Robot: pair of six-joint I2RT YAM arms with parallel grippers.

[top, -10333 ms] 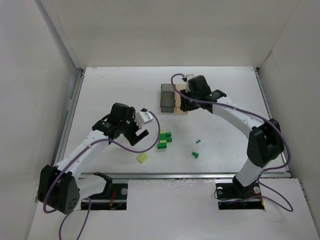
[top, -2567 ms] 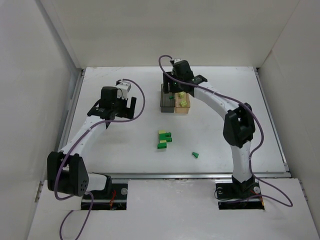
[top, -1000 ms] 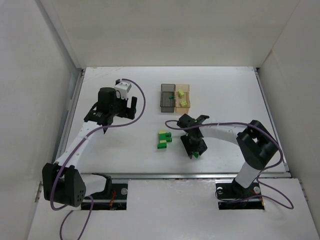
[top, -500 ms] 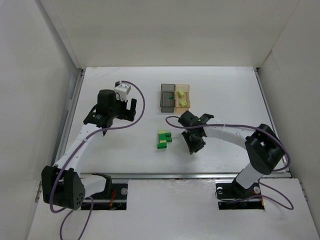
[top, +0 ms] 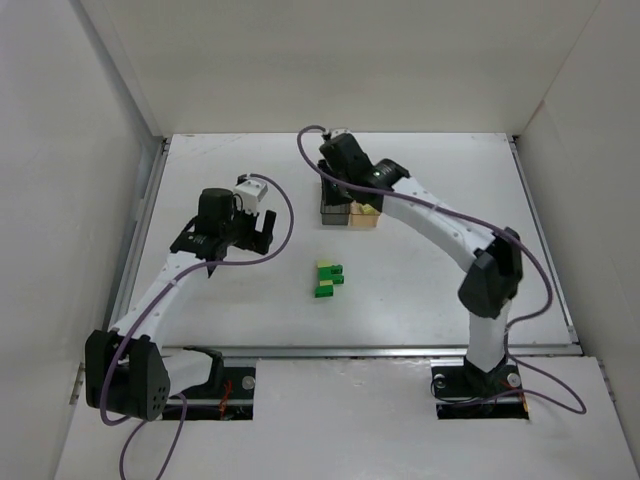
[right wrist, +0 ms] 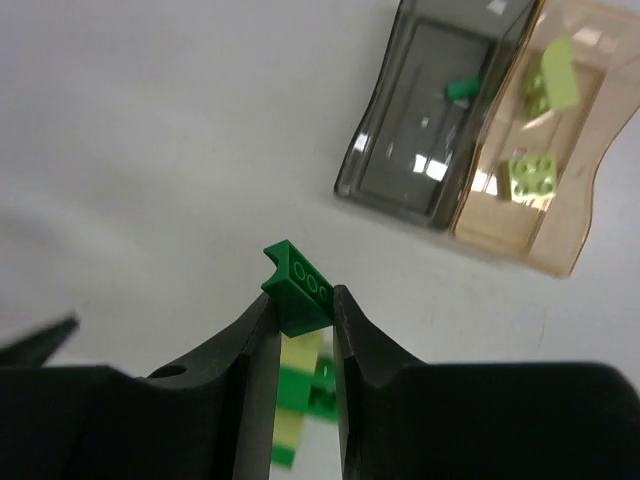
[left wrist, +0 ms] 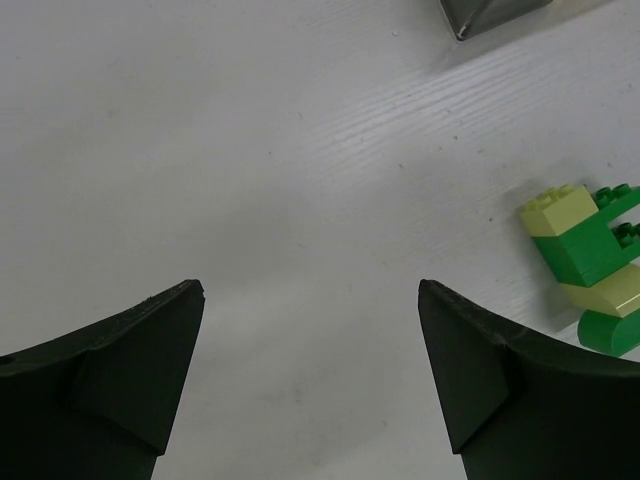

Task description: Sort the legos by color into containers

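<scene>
I will next move my right gripper outward and down over the smoky grey container (top: 329, 211) (right wrist: 425, 150) to release the dark green lego, as another dark green lego is already there.
My right gripper (right wrist: 300, 305) is shut on a dark green lego (right wrist: 297, 285) and holds it in the air just short of the containers. In the top view the right gripper (top: 338, 188) hangs over the smoky grey container (top: 329, 211). That grey container (right wrist: 425, 150) holds one dark green lego (right wrist: 462, 90). The joined orange-tan container (right wrist: 560, 215) holds two pale yellow-green legos (right wrist: 530, 175). A cluster of stuck green and pale legos (top: 328, 279) lies mid-table and also shows in the left wrist view (left wrist: 590, 265). My left gripper (left wrist: 310, 292) is open and empty over bare table, left of the cluster.
White walls enclose the table on the left, back and right. The left gripper (top: 262, 230) sits left of the containers. A corner of the grey container (left wrist: 480, 12) shows at the top of the left wrist view.
My right gripper closed on the dark green lego at the front of the table, then carried it back up to the containers. The left arm has moved a short way.
</scene>
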